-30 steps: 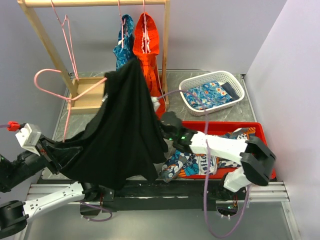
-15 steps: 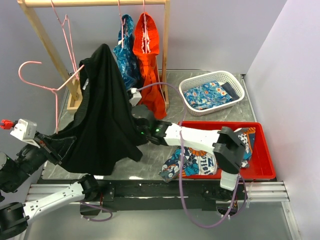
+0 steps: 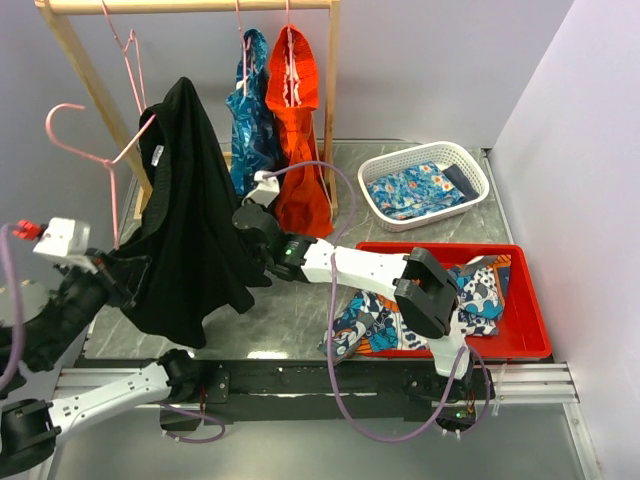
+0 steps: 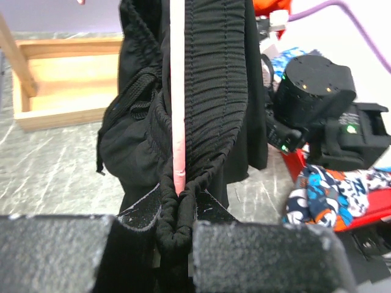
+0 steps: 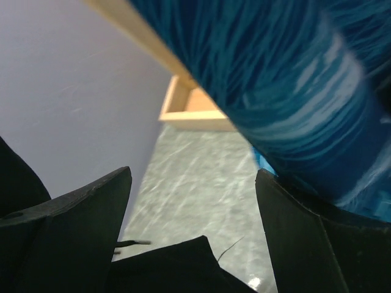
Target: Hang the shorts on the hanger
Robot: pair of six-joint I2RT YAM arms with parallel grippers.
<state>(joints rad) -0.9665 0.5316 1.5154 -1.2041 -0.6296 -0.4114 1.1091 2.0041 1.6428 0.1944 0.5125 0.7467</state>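
Note:
I should next carry the pink hanger outward with my left gripper to the rack's bare bar (image 3: pixel 178 6), between the spare hanger and the blue garment, and release it there, because the pink hanger's hook is still unhung.
The black shorts (image 3: pixel 185 225) hang draped over a pink wire hanger (image 3: pixel 112 165), whose hook (image 3: pixel 58 115) points left in front of the wooden rack. My left gripper (image 3: pixel 108 272) is shut on the hanger's lower wire, with shorts fabric pinched in. In the left wrist view the pink wire (image 4: pixel 178 91) runs up from the gripper (image 4: pixel 177 213) between folds of the ribbed waistband (image 4: pixel 214 79). My right gripper (image 3: pixel 250 215) is open and empty beside the right edge of the shorts. In its own view the gripper (image 5: pixel 192 207) frames black shorts fabric, with bare table beyond.
The wooden rack (image 3: pixel 90 80) carries a spare pink hanger (image 3: pixel 135 70), a blue patterned garment (image 3: pixel 250 100) and an orange-red garment (image 3: pixel 295 120). A white basket (image 3: pixel 470 165) stands back right. A red tray (image 3: pixel 525 315) with patterned clothes lies on the right. The blue garment (image 5: pixel 293 79) is close to my right gripper.
My left gripper has moved the hanger and shorts back toward the rack. The shorts now hang narrower. My right gripper has moved left and back alongside them.

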